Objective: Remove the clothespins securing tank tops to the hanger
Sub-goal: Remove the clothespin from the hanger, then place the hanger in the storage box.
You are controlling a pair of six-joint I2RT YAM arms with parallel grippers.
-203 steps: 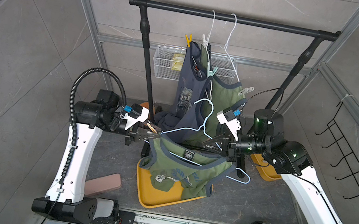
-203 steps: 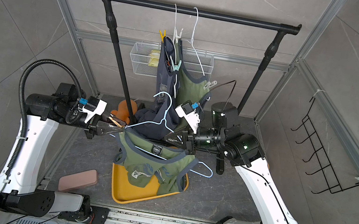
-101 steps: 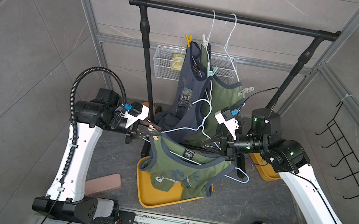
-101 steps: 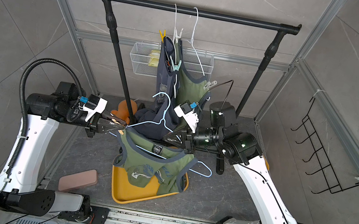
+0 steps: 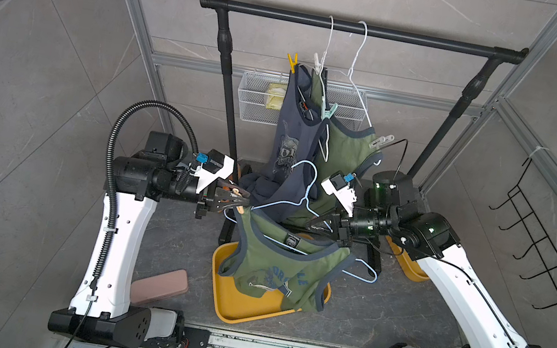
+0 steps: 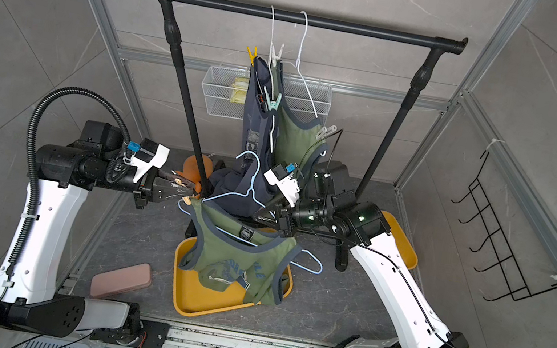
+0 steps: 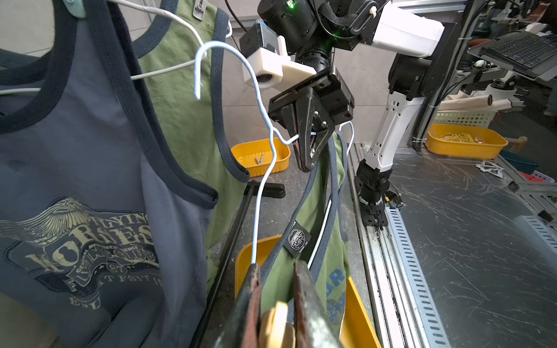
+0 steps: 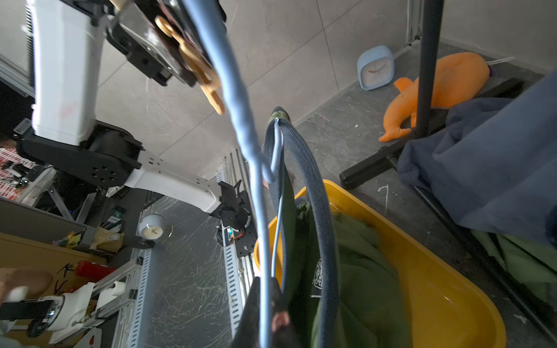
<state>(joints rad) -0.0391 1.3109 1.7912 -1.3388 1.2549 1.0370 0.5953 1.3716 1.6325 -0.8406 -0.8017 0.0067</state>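
My right gripper moves down next toward the yellow tray (image 5: pixel 242 303) (image 8: pixel 426 284) below it and lets go of the hanger's wire, since the clothespin is already apart from the strap.
My left gripper (image 5: pixel 244 205) (image 7: pixel 275 269) is shut on an orange-tan clothespin (image 7: pixel 278 324) (image 6: pixel 185 200) at the left shoulder of an olive tank top (image 5: pixel 279 263) (image 6: pixel 237 252). That top hangs on a light blue hanger (image 5: pixel 306 187) (image 7: pixel 258 192) over the tray. In the right wrist view the clothespin (image 8: pixel 208 81) looks slightly apart from the strap end. My right gripper (image 5: pixel 311 222) (image 8: pixel 265 286) is shut on the hanger's wire. On the rack hang a slate blue tank top (image 5: pixel 288 138) and another olive one (image 5: pixel 346 148), with yellow (image 5: pixel 291 62), white (image 5: pixel 317 60) and mint green (image 5: pixel 329 110) clothespins.
A yellow tray (image 5: pixel 246 311) lies under the held top, and a yellow bin (image 5: pixel 406 267) sits by the right arm. The black rack's post (image 5: pixel 229 117), a wire basket (image 5: pixel 259 99), a brown pad (image 5: pixel 158 287), an orange plush (image 6: pixel 195 168) and wall hooks (image 5: pixel 542 257) surround the arms.
The right arm has eased a little to the left with the hanger. The left gripper stays shut on the clothespin and has hardly moved.
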